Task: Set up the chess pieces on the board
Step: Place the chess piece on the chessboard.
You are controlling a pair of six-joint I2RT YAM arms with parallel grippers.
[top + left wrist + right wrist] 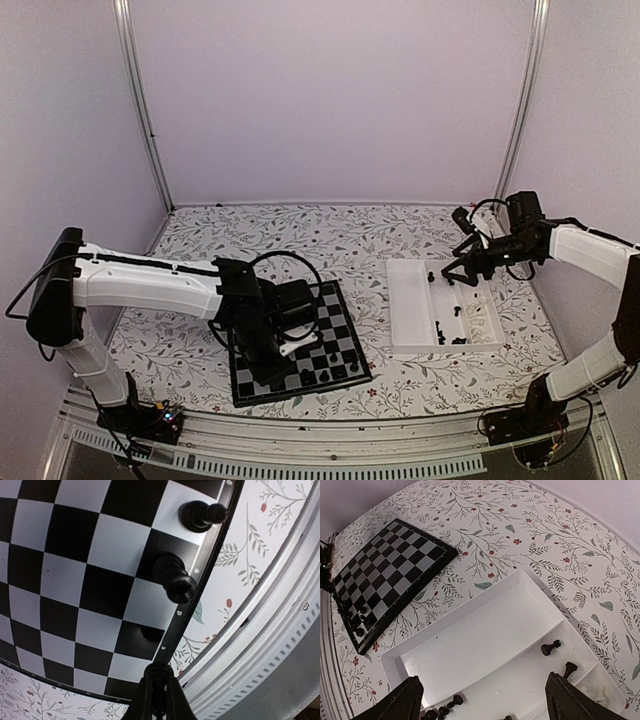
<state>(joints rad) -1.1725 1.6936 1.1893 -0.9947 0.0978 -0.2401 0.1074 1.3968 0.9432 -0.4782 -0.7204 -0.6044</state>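
The dark square marked c (140, 637) in the border row is empty, so my left gripper needs to go down onto it next and let go of the black chess piece there.
The board (335, 310) lies at the front left, with a few black chess pieces (325, 372) standing along its near edge. My left gripper (265, 368) hangs over the board's near left part. In the left wrist view it (159, 692) is shut on a black chess piece (159, 672), held just above the board's (60, 575) border row. Two black pieces (175, 577) stand in that row. My right gripper (465, 272) is open and empty over the white tray (400, 345). In the right wrist view it (482, 680) is above loose black pieces (550, 648).
The white compartmented tray (485, 592) holds more black pieces (454, 701) and some cream pieces (600, 695) in its narrow compartments. The floral tablecloth (330, 240) covers the table. A metal rail (280, 630) runs along the near table edge beside the board.
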